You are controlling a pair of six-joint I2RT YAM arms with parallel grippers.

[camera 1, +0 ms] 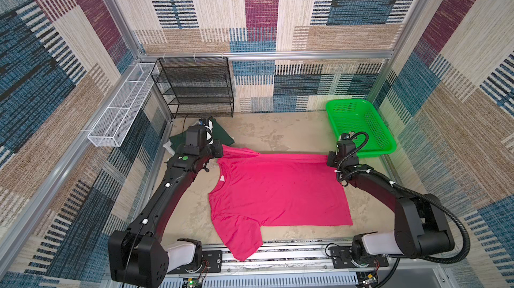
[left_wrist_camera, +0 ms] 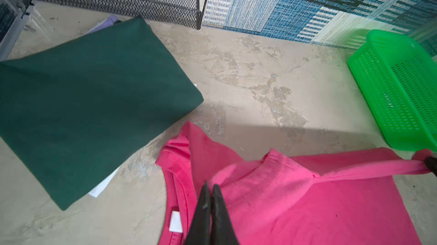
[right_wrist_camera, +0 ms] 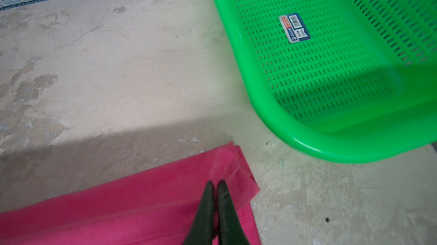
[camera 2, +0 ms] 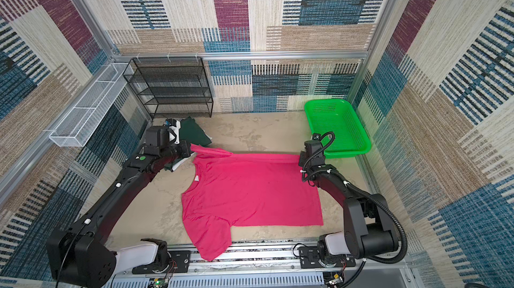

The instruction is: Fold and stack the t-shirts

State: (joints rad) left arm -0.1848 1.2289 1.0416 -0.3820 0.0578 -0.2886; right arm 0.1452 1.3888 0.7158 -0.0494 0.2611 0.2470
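Note:
The t-shirt's lifted far edge is pulled tight, so my left gripper will next carry the t-shirt's far shoulder back and down onto its pink body (camera 1: 242, 178) next to the collar and let go of it.
A bright pink t-shirt (camera 1: 278, 194) (camera 2: 250, 192) lies spread on the table, its white neck label (camera 1: 222, 178) facing left and one sleeve hanging over the front edge. My left gripper (camera 1: 219, 150) (left_wrist_camera: 211, 185) is shut on the far shoulder by the collar. My right gripper (camera 1: 328, 158) (right_wrist_camera: 215, 182) is shut on the far hem corner. The pink far edge (left_wrist_camera: 366, 168) runs taut between them, lifted slightly. A folded dark green t-shirt (left_wrist_camera: 94, 101) (camera 1: 222, 135) lies at the back left on a white t-shirt (left_wrist_camera: 101, 184), which shows only at its edges.
A bright green perforated basket (camera 1: 332, 122) (right_wrist_camera: 307, 142) stands at the back right, close to my right wrist. A black mesh rack (camera 1: 194, 86) stands against the back wall. A white wire tray (camera 1: 122, 105) hangs on the left wall.

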